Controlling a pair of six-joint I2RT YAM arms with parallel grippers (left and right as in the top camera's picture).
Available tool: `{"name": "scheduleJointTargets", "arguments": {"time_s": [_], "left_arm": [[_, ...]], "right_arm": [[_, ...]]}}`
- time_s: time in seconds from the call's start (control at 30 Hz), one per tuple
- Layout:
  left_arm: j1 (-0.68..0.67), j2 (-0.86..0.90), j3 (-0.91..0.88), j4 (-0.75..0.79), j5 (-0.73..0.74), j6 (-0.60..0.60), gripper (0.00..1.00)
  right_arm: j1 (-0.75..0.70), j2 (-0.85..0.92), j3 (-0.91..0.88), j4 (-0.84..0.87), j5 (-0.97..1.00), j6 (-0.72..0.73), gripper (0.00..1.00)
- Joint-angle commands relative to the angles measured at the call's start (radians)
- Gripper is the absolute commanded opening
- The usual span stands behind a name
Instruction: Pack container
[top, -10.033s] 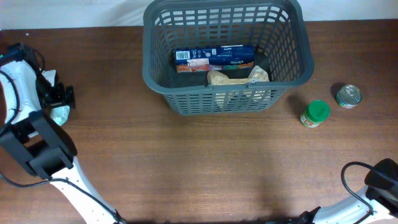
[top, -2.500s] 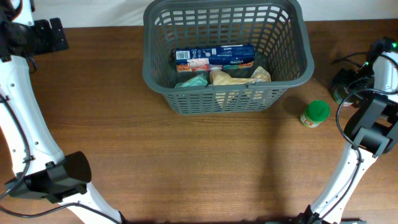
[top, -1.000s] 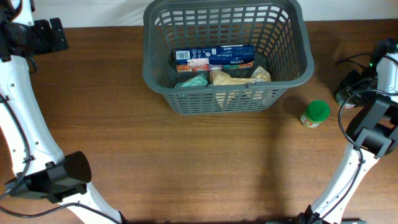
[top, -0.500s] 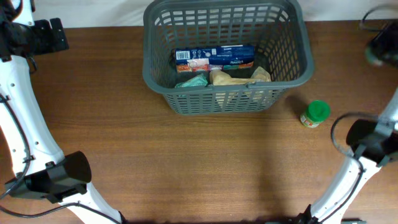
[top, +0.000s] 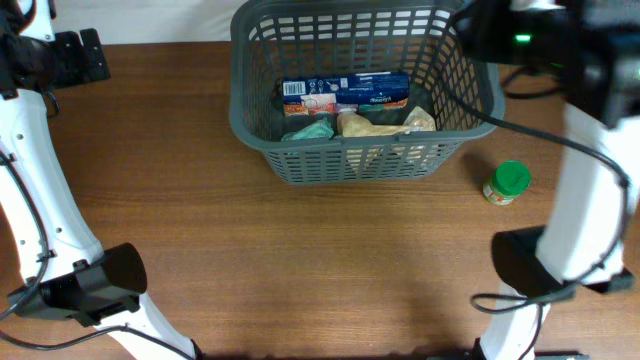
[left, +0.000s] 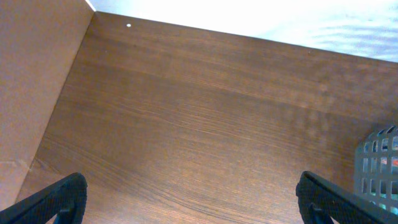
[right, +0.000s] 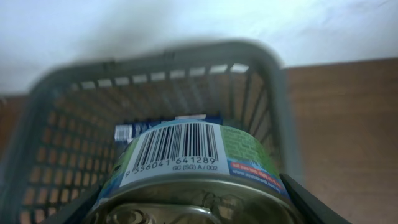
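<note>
My right gripper moves in from the basket's rim next, then will bring the tin can to the room that shows down between the blue box's end and the tan bag (top: 372, 126).
The dark grey lattice basket (top: 470, 125) stands at the back middle of the table and holds a blue box (top: 345, 93), a teal packet (top: 307, 130) and a tan bag (top: 372, 126). My right gripper (top: 480, 35) hangs over the basket's right rim, shut on a tin can (right: 186, 165) with a barcode label; the basket (right: 273, 93) lies beyond the can in the right wrist view. My left gripper (top: 82, 55) is open and empty at the far left back; its fingers frame bare table (left: 193, 199).
A green-lidded jar (top: 507, 183) stands on the table right of the basket. A corner of the basket (left: 379, 168) shows at the right of the left wrist view. The table's back edge meets a white wall.
My right arm lifted the can from the table's right side and swung left over the basket's right rim. The left arm has stayed still for the last seconds.
</note>
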Motion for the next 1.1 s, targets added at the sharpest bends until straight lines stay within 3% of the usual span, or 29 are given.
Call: {"name": "scheduleJointTargets", "arguments": {"time_s": [0.0, 0.37, 0.47, 0.63, 0.73, 0.9, 1.07], "left_arm": [[0.002, 0.006, 0.0, 0.002, 0.011, -0.014, 0.99], [0.002, 0.006, 0.0, 0.002, 0.011, -0.014, 0.99], [0.002, 0.006, 0.0, 0.002, 0.011, -0.014, 0.99], [0.002, 0.006, 0.0, 0.002, 0.011, -0.014, 0.99], [0.002, 0.006, 0.0, 0.002, 0.011, -0.013, 0.99], [0.002, 0.006, 0.0, 0.002, 0.011, -0.013, 0.99], [0.002, 0.006, 0.0, 0.002, 0.011, -0.014, 0.99]], "right_arm": [[0.068, 0.098, -0.057, 0.021, 0.08, -0.013, 0.36], [0.089, 0.38, -0.29, 0.161, 0.079, 0.017, 0.38], [0.089, 0.397, -0.345, 0.183, 0.079, 0.017, 0.74], [0.082, 0.36, -0.317, 0.164, 0.079, 0.016, 0.95], [0.069, 0.283, -0.238, 0.135, 0.088, 0.014, 0.95], [0.021, 0.106, -0.098, 0.08, 0.273, 0.013, 0.96], [-0.237, -0.092, -0.091, 0.056, 0.312, 0.023, 0.97]]}}
